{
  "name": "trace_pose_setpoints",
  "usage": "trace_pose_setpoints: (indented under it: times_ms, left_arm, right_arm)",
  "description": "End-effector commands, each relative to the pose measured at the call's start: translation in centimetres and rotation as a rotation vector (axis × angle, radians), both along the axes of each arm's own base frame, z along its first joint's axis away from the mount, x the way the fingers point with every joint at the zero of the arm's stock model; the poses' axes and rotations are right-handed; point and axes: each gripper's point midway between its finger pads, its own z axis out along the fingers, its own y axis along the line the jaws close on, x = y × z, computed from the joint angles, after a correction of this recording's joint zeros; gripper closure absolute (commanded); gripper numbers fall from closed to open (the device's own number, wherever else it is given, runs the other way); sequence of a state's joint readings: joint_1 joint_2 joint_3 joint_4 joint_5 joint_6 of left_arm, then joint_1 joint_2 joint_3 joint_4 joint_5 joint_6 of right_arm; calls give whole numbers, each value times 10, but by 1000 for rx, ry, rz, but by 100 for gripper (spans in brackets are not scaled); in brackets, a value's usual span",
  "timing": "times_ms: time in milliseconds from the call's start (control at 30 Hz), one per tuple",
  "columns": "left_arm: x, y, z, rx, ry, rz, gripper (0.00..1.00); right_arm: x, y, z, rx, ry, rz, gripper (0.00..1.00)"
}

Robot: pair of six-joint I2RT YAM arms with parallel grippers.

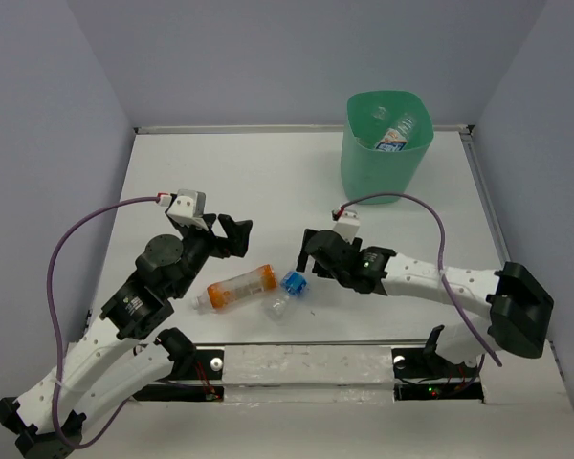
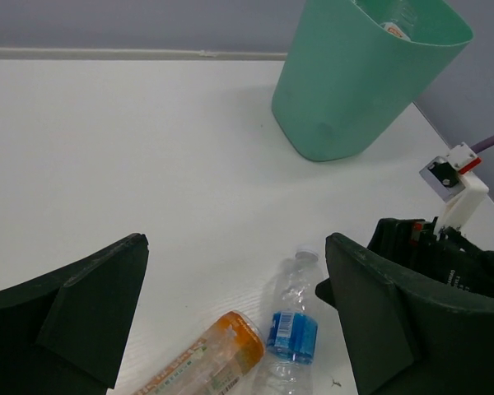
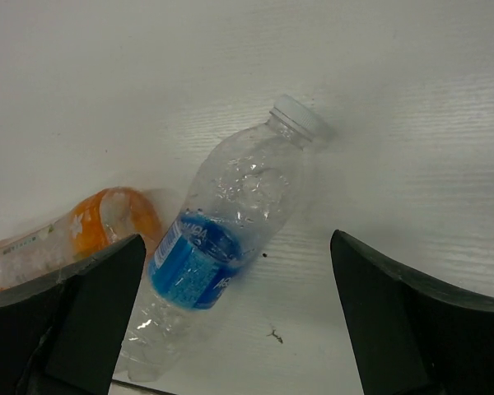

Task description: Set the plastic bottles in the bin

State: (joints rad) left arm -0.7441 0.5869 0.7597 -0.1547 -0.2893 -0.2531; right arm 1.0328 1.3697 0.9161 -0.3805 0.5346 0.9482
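Observation:
The robot's right gripper needs to lower next with its fingers open astride the blue bottle's clear part between label and cap (image 3: 240,188), because the orange bottle's end crowds the label.
Two plastic bottles lie on the white table between the arms. An orange-labelled bottle (image 1: 239,285) lies on its side, and a crushed clear blue-labelled bottle (image 1: 287,292) with a white cap lies just right of it. My left gripper (image 1: 239,239) is open and empty, above and behind the orange bottle (image 2: 210,362). My right gripper (image 1: 302,260) is open and empty, right beside the blue bottle (image 3: 222,239), which lies between its fingers in the right wrist view. The mint-green bin (image 1: 387,143) stands at the far right with a bottle (image 1: 399,134) inside.
The right arm's wrist and camera mount (image 2: 453,177) sit close to my left gripper's right finger (image 2: 379,313). The orange bottle's end (image 3: 107,226) touches the blue bottle. Purple cables loop over both arms. Grey walls enclose the table.

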Motion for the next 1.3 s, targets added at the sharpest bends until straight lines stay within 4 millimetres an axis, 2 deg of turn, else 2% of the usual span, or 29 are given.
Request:
trace_pose_setpoints:
  times_ms: [0,33,133,200,267,333,500,600,700,767,867,933,967,1067,1133,1200,1267]
  left_arm:
    - [0,-3,8,-30,-26,-14,1]
    - [0,-2,8,-31,-27,-14,1]
    - [0,-4,8,-31,-26,-20,1]
    - [-1,-4,8,-31,-26,-22,1]
    - [-1,-3,9,-35,-30,-20,1]
    - [-2,-2,14,-47,-42,-19,1]
    - [-16,11,43,-148,-152,-16,1]
    - [-26,26,61,-218,-224,4,1]
    - [-35,46,76,-294,-294,55,1]
    - [-38,54,80,-316,-315,74,1]
    - [-39,58,80,-327,-316,92,1]
    - [-35,58,77,-316,-298,108,1]
    - [-33,59,75,-309,-289,118,1]
    - [-34,62,77,-320,-291,130,1]
    - [-36,68,79,-336,-305,147,1]
    - [-38,75,81,-353,-317,171,1]
    - [-38,79,82,-360,-322,186,1]
  right_arm:
    - [5,16,-15,73,71,-93,0]
    - [5,19,-24,60,88,-91,0]
    - [7,27,-34,64,100,-86,0]
    - [5,24,-53,34,128,-106,1]
    - [3,20,-64,20,146,-126,5]
    - [2,12,-75,4,149,-159,15]
    - [8,-6,-67,-18,77,-207,26]
    - [14,-13,-62,-32,52,-215,24]
    - [18,-14,-69,-50,70,-208,17]
    - [16,-13,-77,-62,84,-200,18]
    - [18,-19,-82,-72,85,-217,37]
    - [19,-25,-76,-69,61,-229,47]
    - [20,-31,-66,-64,31,-239,50]
    - [22,-43,-44,-62,-22,-264,51]
    - [25,-54,-14,-62,-85,-272,57]
    - [28,-63,17,-62,-154,-263,58]
    - [30,-66,39,-54,-200,-249,59]
